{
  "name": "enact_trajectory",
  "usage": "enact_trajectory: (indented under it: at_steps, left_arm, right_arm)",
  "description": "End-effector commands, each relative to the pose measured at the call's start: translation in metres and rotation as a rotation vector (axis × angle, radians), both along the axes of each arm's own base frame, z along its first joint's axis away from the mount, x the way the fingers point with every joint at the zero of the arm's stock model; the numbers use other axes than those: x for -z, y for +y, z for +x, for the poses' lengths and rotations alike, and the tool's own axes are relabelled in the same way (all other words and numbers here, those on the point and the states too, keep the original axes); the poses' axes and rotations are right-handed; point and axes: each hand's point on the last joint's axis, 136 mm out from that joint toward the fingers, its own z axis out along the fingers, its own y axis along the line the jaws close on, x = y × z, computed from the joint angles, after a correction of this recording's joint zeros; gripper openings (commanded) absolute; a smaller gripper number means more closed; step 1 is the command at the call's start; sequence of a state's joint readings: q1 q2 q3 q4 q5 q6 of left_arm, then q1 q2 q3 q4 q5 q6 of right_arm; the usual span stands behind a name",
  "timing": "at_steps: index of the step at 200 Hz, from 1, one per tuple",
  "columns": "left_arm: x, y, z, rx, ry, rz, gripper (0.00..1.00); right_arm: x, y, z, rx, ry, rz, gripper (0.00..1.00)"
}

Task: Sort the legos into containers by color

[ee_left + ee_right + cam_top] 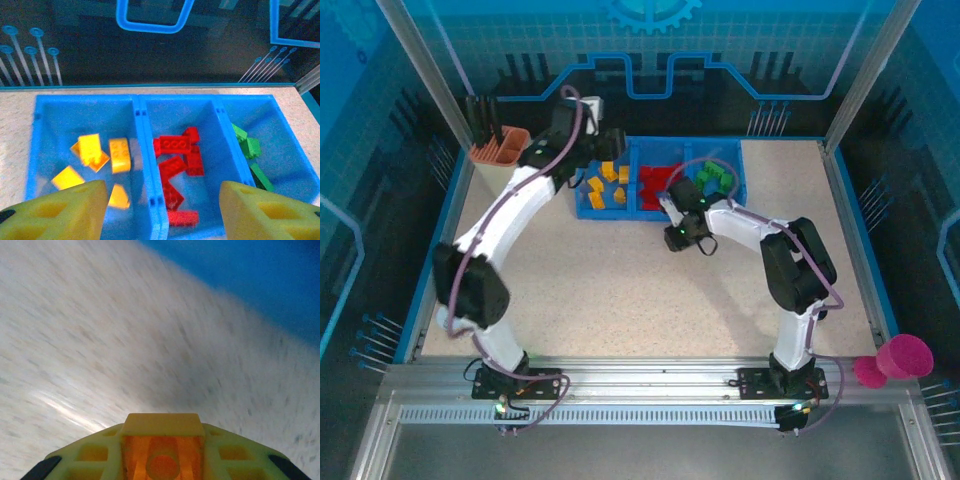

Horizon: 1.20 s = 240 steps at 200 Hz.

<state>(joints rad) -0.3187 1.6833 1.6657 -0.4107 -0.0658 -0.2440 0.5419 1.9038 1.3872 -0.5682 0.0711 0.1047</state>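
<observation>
The lego goes up and outward in my right gripper across the tray's front edge, over the yellow-orange legos' container (607, 190), for release there next, as the colors match.
The blue tray (584, 208) stands at the back middle, with yellow-orange legos (610, 185) in its left container, red legos (655, 183) in the middle one and green legos (713, 178) in the right one. My left gripper (162, 202) hangs open over the tray (148, 150), above the wall between the yellow-orange legos (120, 154) and the red legos (177, 160); green legos (250, 147) lie to the right. My right gripper (162, 422) is shut on a yellow-orange lego (162, 450), its hollow underside facing the camera. That gripper (672, 207) sits at the tray's front edge.
A beige holder with a divided orange top (498, 150) stands in the back left corner. A pink cup (900, 358) sits off the table's front right. Speckled tabletop (620, 290) spreads in front of the tray, and it streaks past blurred under the right gripper.
</observation>
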Motion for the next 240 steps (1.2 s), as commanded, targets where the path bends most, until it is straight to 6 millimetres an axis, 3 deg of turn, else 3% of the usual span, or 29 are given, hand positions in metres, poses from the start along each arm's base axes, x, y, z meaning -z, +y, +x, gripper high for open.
enact_trajectory:
  at_steps: [1, 32, 64, 105, 109, 135, 176, 203, 216, 219, 240]
  left_arm:
    - [-0.001, 0.022, -0.043, -0.016, 0.021, -0.001, 0.66]
    - [0.009, 0.043, -0.094, -0.024, 0.032, 0.018, 0.68]
    - [0.018, 0.066, -0.128, -0.059, 0.02, 0.017, 0.71]
    - [0.027, 0.067, -0.138, -0.033, 0.033, -0.005, 0.71]
    - [0.029, 0.066, -0.138, -0.029, 0.04, -0.008, 0.71]
    - [0.045, 0.065, -0.142, -0.018, 0.076, -0.006, 0.72]
    - [0.073, 0.075, -0.143, -0.062, 0.11, 0.03, 0.83]
    - [0.074, 0.098, -0.14, -0.153, 0.084, 0.104, 0.98]
    - [0.071, 0.105, -0.137, -0.178, 0.068, 0.118, 0.99]
    - [0.07, 0.106, -0.136, -0.179, 0.063, 0.123, 0.99]
    - [0.063, 0.121, -0.13, -0.247, 0.011, 0.176, 0.99]
  right_arm:
    - [-0.077, 0.048, 0.026, -0.114, -0.19, 0.099, 0.24]
    - [-0.113, 0.092, 0.068, -0.191, -0.317, 0.168, 0.24]
    - [-0.111, 0.132, 0.104, -0.281, -0.402, 0.173, 0.24]
    - [-0.096, 0.156, 0.13, -0.342, -0.475, 0.172, 0.25]
    - [-0.083, 0.158, 0.132, -0.346, -0.462, 0.155, 0.25]
    - [-0.069, 0.162, 0.139, -0.381, -0.476, 0.091, 0.27]
    - [-0.063, 0.168, 0.135, -0.428, -0.487, 0.029, 0.45]
    - [-0.085, 0.165, 0.13, -0.421, -0.514, 0.048, 0.68]
    - [-0.103, 0.164, 0.123, -0.425, -0.523, 0.066, 0.74]
    - [-0.12, 0.163, 0.12, -0.424, -0.545, 0.079, 0.75]
    - [-0.167, 0.153, 0.1, -0.432, -0.6, 0.12, 0.79]
